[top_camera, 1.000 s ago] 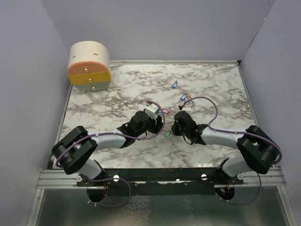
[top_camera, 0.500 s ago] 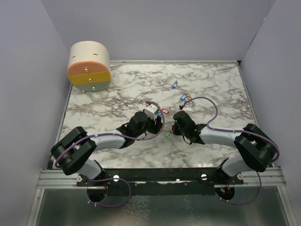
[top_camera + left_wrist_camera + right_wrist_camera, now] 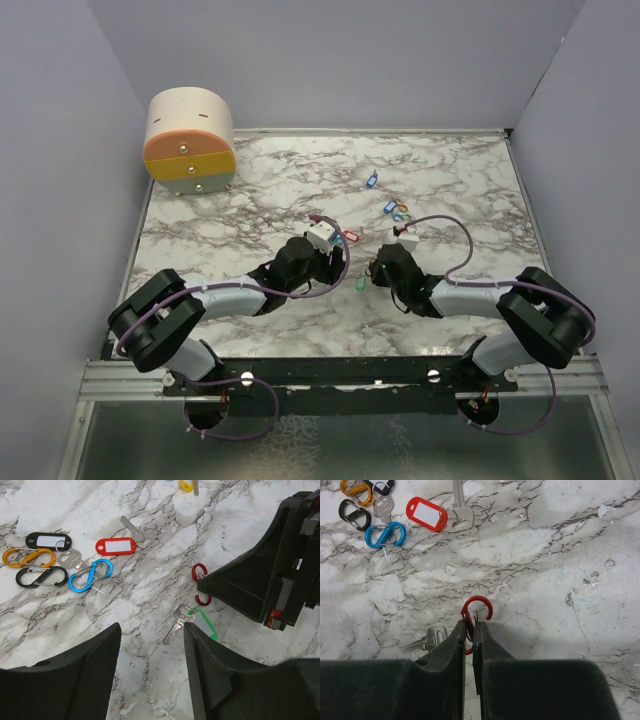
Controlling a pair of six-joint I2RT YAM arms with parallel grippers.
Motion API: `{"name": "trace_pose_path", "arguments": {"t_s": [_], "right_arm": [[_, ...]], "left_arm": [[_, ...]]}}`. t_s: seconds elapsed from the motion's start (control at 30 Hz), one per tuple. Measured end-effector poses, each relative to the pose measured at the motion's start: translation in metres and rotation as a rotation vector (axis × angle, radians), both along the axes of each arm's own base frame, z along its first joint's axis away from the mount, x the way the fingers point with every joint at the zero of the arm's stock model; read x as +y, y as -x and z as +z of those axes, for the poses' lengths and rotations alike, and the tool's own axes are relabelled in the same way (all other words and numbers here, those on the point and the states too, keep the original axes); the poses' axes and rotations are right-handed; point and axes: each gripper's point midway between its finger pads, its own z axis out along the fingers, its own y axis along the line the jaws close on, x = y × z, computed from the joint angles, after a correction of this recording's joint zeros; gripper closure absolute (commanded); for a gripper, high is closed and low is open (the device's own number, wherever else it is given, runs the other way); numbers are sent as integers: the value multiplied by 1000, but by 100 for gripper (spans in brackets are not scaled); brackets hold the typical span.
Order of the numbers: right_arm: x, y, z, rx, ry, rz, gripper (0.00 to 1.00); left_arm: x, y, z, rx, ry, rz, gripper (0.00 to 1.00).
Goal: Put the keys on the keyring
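Observation:
My right gripper should next go up from just above the marble, tilt its fingers outward, and open slightly while keeping the red keyring [image 3: 481,603] between its fingers.
My right gripper [image 3: 470,622] is shut on a red S-shaped clip keyring [image 3: 481,603], held upright just above the marble; its top hook sticks out past the fingertips. In the left wrist view the same keyring [image 3: 194,572] shows at the right gripper's tip [image 3: 204,587]. A silver key [image 3: 175,627] with a green tag [image 3: 206,626] hangs from it. My left gripper [image 3: 151,627] hangs open over the marble, its right fingertip beside that key. From above, both grippers [image 3: 336,262] [image 3: 377,268] meet mid-table by the green tag [image 3: 359,285].
A red-tagged key [image 3: 116,545], a blue clip [image 3: 90,575], a black clip [image 3: 41,576], an orange clip [image 3: 27,556] and a black-tagged key [image 3: 47,541] lie farther out. Another blue tag [image 3: 372,180] and a round drawer box [image 3: 190,140] stand toward the back.
My right arm has shifted slightly toward the near right with the red keyring in its grip. The left arm has stayed put.

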Motion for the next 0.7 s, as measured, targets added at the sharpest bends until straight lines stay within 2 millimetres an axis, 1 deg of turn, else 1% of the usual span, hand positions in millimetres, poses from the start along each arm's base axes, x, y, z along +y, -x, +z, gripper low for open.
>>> {"name": "trace_pose_path", "arguments": {"t_s": [0.1,0.2,0.33,0.57,0.63,0.7], "right_arm": [[-5,2,3,-46,-23,-2,99],[-5,0,14,-111,-59,6,99],[-3,-4,37,-212,-121,20,99],[5,-10,86,-362,-212,56,99],[7,-10,97,-392,-231,65,99],[8,-9,104,-406,-240,72,99]], "left_arm": [[0,0,0,-1,-1,3,45],[1,-1,0,-4,-4,7,45],[2,-2,1,-7,-3,10,45],[3,0,5,-19,4,11,45],[4,1,6,-25,6,8,45],[4,3,8,-34,11,1,45]]}}
